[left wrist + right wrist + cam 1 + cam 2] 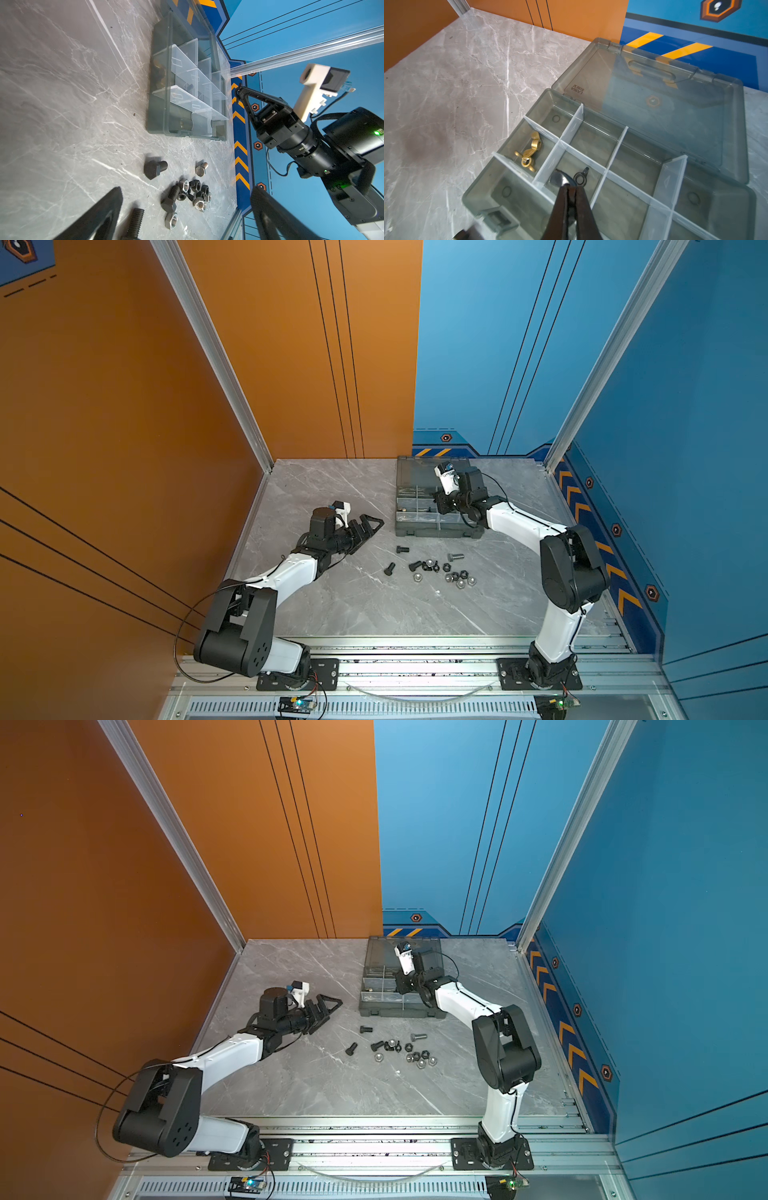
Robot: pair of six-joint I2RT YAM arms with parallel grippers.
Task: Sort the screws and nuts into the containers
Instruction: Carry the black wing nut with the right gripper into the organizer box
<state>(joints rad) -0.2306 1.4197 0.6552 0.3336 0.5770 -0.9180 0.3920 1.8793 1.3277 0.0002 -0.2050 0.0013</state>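
The dark rounded piece will go beside the matching nut. Next I will lower my right gripper toward the bottom of the case's section holding a matching black winged nut [426, 504] [573, 165] below and let go of the piece beside that nut.
The grey organizer case [419, 530] lies open at the back, and its containers [593, 135] are split by clear dividers. My right gripper [569, 185] hangs over a middle compartment, shut on a dark rounded piece that looks like a black winged nut. Another black winged nut [580, 177] lies in that compartment, and brass winged nuts [529, 152] lie in the one beside it. Loose screws [402, 549] and nuts [457, 576] are scattered on the table in front of the case. My left gripper [370, 531] stands open, left of the case, with nothing between its fingers [112, 199].
The case's lid [675, 99] leans back toward the rear wall. A silver screw [455, 557] lies at the right of the pile. Orange and blue walls bound the grey marble table [332, 605]. A metal rail [415, 655] runs along the front edge.
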